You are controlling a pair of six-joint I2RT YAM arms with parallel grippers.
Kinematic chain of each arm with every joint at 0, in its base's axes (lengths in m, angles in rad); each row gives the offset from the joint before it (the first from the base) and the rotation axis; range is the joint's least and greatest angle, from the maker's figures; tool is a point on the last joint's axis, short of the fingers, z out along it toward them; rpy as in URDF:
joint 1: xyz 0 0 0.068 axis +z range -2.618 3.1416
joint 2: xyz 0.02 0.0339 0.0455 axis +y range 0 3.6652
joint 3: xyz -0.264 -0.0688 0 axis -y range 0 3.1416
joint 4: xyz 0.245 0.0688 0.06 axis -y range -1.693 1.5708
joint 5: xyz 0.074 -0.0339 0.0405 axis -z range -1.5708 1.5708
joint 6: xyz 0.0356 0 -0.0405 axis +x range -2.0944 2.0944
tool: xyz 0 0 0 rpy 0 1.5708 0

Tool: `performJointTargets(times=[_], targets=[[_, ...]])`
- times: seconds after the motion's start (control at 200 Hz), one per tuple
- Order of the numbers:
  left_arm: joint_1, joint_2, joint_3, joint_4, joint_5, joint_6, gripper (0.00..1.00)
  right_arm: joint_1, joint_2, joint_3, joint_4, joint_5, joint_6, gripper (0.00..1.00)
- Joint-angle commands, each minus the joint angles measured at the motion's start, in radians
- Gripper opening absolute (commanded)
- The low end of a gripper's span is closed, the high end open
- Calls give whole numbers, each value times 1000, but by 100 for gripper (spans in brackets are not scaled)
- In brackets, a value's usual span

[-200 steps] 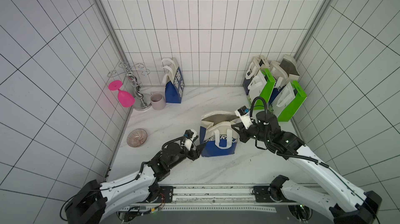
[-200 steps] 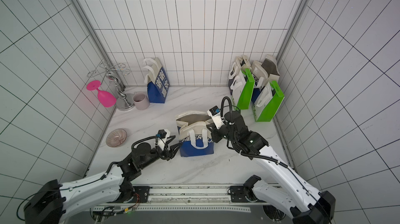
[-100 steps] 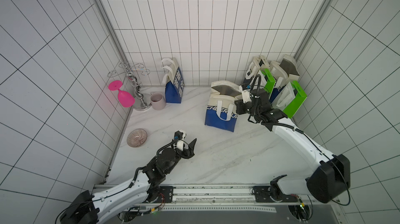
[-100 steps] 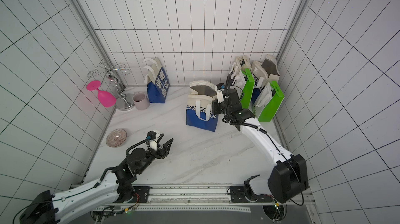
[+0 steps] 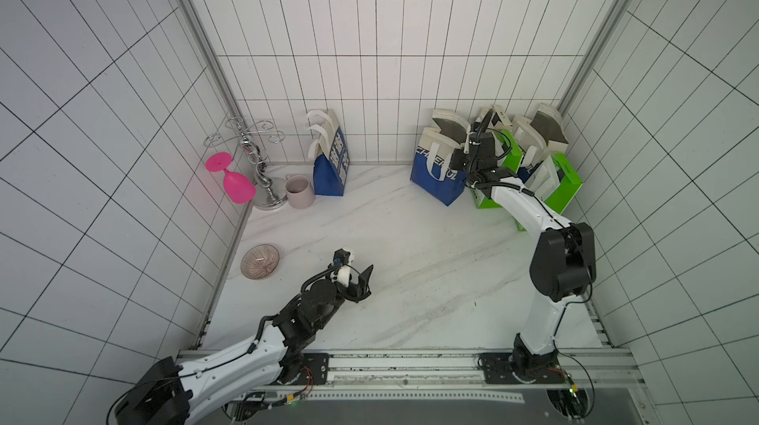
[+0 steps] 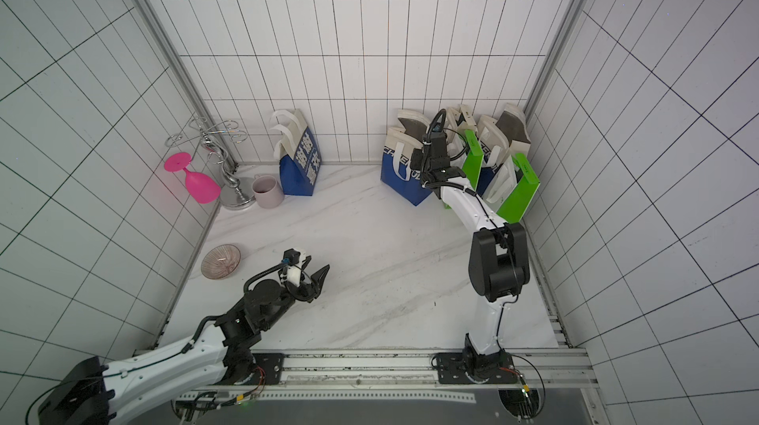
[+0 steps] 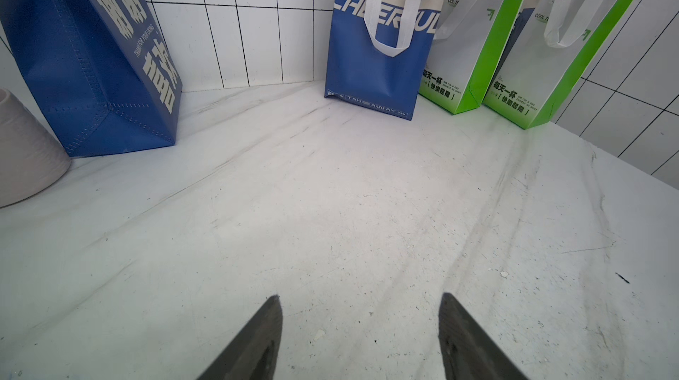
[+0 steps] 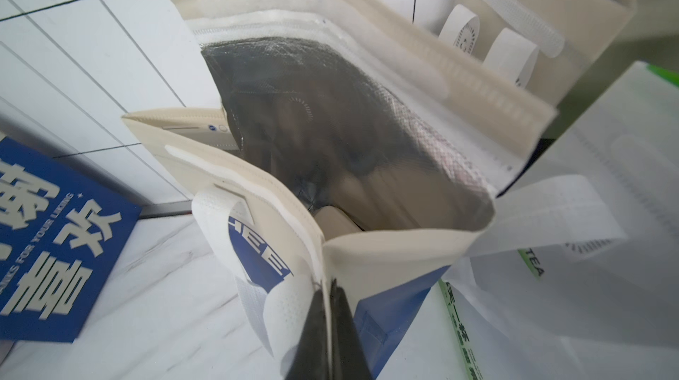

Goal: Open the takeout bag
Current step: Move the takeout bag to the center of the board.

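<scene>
My right gripper pushes the takeout bag outward toward the tiled back wall (image 5: 444,97) next. It then releases the bag's cream rim, since the bag's opening already gapes wide.
The takeout bag (image 5: 435,174), blue below and cream on top with white handles, stands at the back right against the green bags, seen in both top views (image 6: 400,176) and in the left wrist view (image 7: 374,66). Its mouth gapes wide, showing the silver lining (image 8: 330,121). My right gripper (image 8: 328,297) is shut on the bag's cream rim at a near corner; from above it sits at the bag's right edge (image 5: 462,162). My left gripper (image 5: 361,279) hovers open and empty over the front left of the table (image 7: 360,297), far from the bag.
A second blue bag (image 5: 330,164), a mug (image 5: 299,191), a silver rack (image 5: 256,156) and a pink glass (image 5: 232,180) stand at the back left. A ribbed bowl (image 5: 259,261) lies by the left wall. Green-and-white bags (image 5: 562,184) crowd the back right corner.
My right gripper has carried the bag from the table's front middle to the back right beside the green bags. My left gripper has drawn back from the bag toward the front left.
</scene>
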Motion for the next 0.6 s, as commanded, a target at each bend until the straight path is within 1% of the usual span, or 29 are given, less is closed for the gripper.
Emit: performJointTargets(times=[0.0, 0.055, 0.15, 0.225, 0.26, 0.345, 0.37, 0.41, 0.475, 0.595], targets=[[3, 3, 29, -1, -1, -7, 68, 44, 51, 207, 46, 208, 33, 0], [3, 3, 29, -3, -2, -7, 68, 69, 64, 220, 56, 312, 21, 0], [2, 2, 29, -2, -4, -7, 68, 105, 72, 200, 126, 487, 3, 0], [3, 5, 29, 0, -1, -5, 68, 127, 101, 241, 125, 618, -4, 0], [3, 7, 29, -1, -1, -5, 68, 135, 120, 268, 116, 666, 0, 0], [3, 12, 31, 0, -1, -5, 68, 142, 166, 351, 57, 736, 17, 0], [2, 12, 32, 0, -3, -5, 68, 143, 174, 371, 29, 784, 36, 0], [2, 13, 33, -2, -3, -6, 68, 141, 179, 382, 8, 806, 58, 0], [2, 11, 32, -2, -1, -6, 68, 139, 175, 365, 15, 793, 89, 0], [3, 14, 31, -2, 1, -7, 68, 127, 179, 355, -6, 816, 155, 0]])
